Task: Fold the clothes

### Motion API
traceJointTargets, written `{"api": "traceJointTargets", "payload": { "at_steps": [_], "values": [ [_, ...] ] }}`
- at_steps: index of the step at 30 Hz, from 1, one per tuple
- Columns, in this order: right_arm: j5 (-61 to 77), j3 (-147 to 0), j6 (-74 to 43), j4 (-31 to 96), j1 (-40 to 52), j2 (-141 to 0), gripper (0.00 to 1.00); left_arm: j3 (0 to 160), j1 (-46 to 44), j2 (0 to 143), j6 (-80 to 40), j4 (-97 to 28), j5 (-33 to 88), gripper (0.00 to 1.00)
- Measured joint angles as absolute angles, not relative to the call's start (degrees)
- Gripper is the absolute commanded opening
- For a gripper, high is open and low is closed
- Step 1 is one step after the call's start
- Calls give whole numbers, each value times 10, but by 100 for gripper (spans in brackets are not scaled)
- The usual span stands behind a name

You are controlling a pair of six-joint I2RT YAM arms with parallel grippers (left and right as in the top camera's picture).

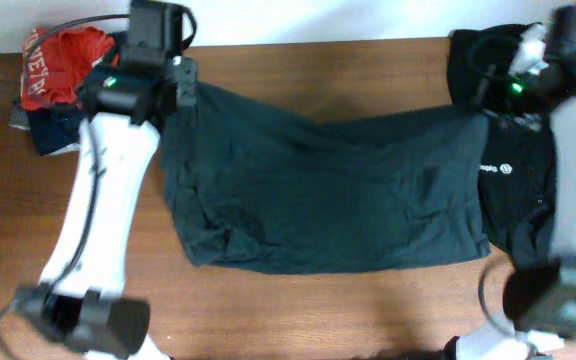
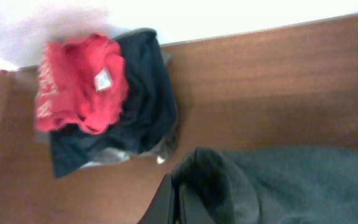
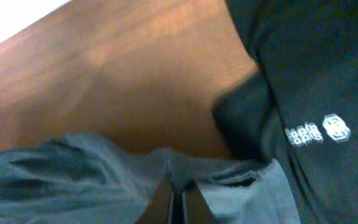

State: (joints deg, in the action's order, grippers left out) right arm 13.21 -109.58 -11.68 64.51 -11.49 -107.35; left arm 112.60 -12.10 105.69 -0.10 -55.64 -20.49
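Observation:
The T-shirt's corner still hangs above the table. My left gripper will move down next toward the bare tabletop beside the red and navy pile and let go of the corner.
A dark T-shirt (image 1: 328, 190) lies spread across the middle of the table, stretched between both grippers. My left gripper (image 1: 180, 88) is shut on its far left corner; in the left wrist view the cloth (image 2: 278, 186) bunches over the closed fingers (image 2: 180, 202). My right gripper (image 1: 488, 105) is shut on its far right corner; in the right wrist view the fabric (image 3: 73, 174) drapes over the fingers (image 3: 178, 202). A black T-shirt with a small white logo (image 1: 513, 190) lies under the right end, also seen in the right wrist view (image 3: 319, 130).
A pile of red (image 1: 63, 60) and navy (image 1: 53, 125) garments sits at the far left corner, also in the left wrist view (image 2: 82, 84). More black cloth (image 1: 483, 55) lies at the far right. The table's far edge (image 1: 318, 42) meets a white wall.

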Motion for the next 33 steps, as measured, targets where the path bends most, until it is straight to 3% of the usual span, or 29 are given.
{"api": "traceJointTargets", "payload": {
  "at_steps": [10, 15, 16, 17, 18, 19, 21, 27, 33],
  "values": [
    [135, -1095, -114, 411, -71, -1319, 4, 1126, -116, 1251, -3, -385, -213, 1],
    [137, -1090, -114, 327, -64, -1351, 4, 1125, -116, 1298, -3, -312, -214, 1],
    [137, -1090, -114, 306, -63, -1351, 5, 1125, -116, 1303, -3, -297, -214, 13],
    [139, -1090, -114, 284, -63, -1351, 10, 1125, -116, 1308, -3, -283, -215, 38],
    [140, -1091, -114, 255, -63, -1351, 50, 1125, -115, 1310, -2, -264, -215, 92],
    [141, -1091, -113, 252, -63, -1351, 73, 1125, -114, 1311, -4, -250, -215, 99],
    [143, -1093, -114, 251, -63, -1351, 99, 1125, -111, 1311, -5, -231, -215, 99],
    [145, -1149, -112, 340, -63, -1350, 99, 1163, -93, 1311, -7, -312, -208, 99],
    [145, -1245, -111, 531, -63, -1341, 99, 1209, -82, 1311, -8, -471, -132, 99]
  ]
}}
